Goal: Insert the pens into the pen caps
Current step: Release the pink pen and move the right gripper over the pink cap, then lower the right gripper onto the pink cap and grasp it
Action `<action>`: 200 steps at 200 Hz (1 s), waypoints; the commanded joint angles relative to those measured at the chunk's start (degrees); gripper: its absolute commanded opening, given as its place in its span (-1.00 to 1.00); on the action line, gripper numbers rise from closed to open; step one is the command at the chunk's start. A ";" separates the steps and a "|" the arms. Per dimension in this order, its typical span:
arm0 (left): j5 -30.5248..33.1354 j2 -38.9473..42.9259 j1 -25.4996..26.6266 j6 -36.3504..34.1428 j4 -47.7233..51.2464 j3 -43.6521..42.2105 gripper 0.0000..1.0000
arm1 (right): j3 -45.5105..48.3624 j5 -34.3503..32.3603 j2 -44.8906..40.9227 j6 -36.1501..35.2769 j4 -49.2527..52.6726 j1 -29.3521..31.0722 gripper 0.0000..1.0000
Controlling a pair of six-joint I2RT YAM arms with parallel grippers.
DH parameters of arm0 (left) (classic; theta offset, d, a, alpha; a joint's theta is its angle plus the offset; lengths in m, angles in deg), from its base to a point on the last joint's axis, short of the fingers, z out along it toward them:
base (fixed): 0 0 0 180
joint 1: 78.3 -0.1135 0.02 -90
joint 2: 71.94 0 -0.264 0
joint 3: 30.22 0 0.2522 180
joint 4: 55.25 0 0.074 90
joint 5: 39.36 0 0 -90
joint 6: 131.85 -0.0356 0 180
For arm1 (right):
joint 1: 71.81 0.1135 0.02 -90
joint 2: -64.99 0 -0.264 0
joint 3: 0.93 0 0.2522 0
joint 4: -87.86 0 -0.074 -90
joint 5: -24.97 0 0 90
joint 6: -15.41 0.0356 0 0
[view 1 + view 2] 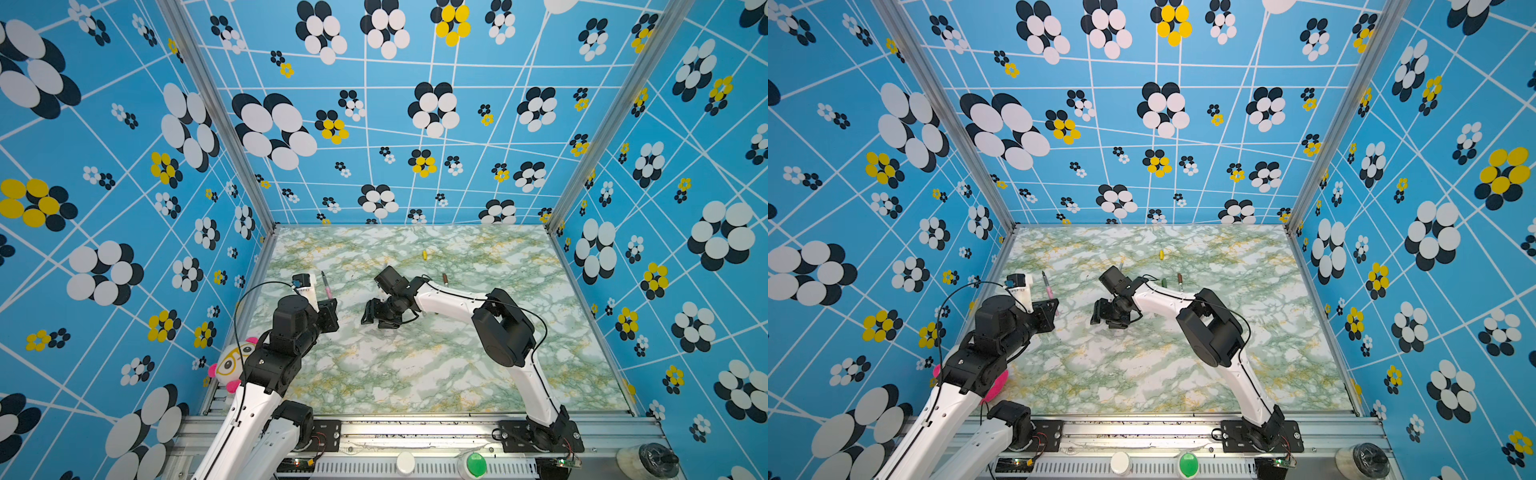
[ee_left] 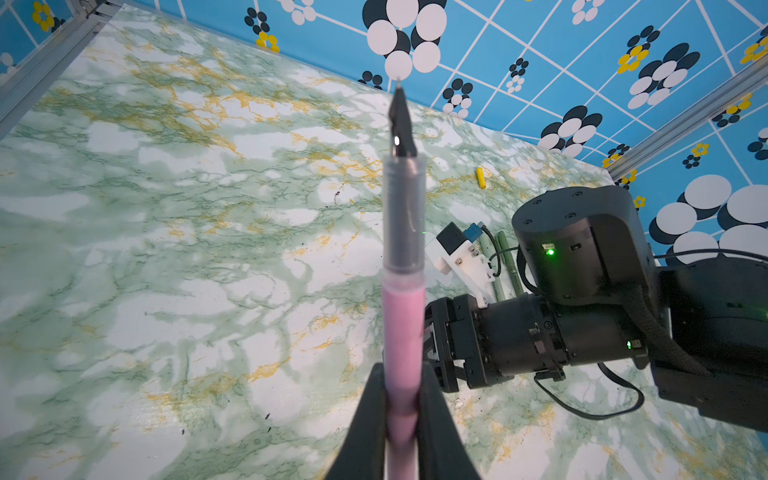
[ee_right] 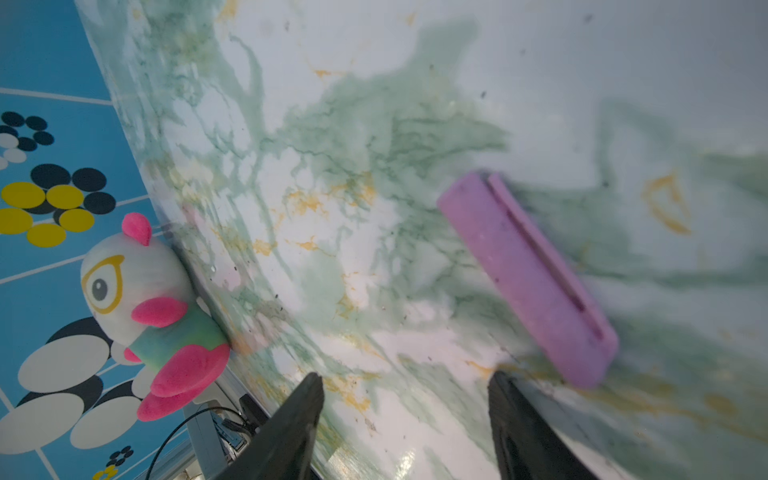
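Observation:
The open fingers of my right gripper move outward next, turn to match the slant of the pink pen cap [image 3: 528, 274] and lower astride its body, as it lies slantwise outward.
My left gripper [image 2: 402, 376] is shut on the pink pen [image 2: 403, 316], which stands with its dark pointed tip away from the fingers; both top views show the pink pen [image 1: 326, 286] at the table's left. My right gripper [image 3: 405, 380] is open and low over the marble table near the middle [image 1: 374, 312], with nothing between its fingers. The pink pen cap [image 3: 528, 274] lies flat on the table just beyond one fingertip, off to the side. A yellow pen cap [image 1: 424, 254] lies further back. A brown-marked pen [image 1: 445, 277] and green pens [image 2: 503, 249] lie behind the right arm.
A white and pink plush toy [image 1: 230, 365] leans at the table's front left edge beside the left arm. Blue patterned walls [image 1: 374, 124] close in three sides. The right arm's elbow [image 1: 503, 328] stands over the table's right half.

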 commanded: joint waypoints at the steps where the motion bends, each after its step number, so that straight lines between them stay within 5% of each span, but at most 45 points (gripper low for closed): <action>1: -0.71 0.90 -0.57 -0.67 -0.19 -0.22 -1.00 | 0.47 -2.96 1.66 0.60 1.93 -1.54 0.33; 107: -0.89 1.26 -0.88 -0.90 0.22 0.41 -1.00 | -8.14 -9.87 9.33 -3.00 6.27 -3.99 0.23; 200: -0.71 1.00 -1.07 -1.07 -0.26 0.38 -1.00 | -19.63 -20.77 16.61 -11.02 20.23 -0.94 -0.17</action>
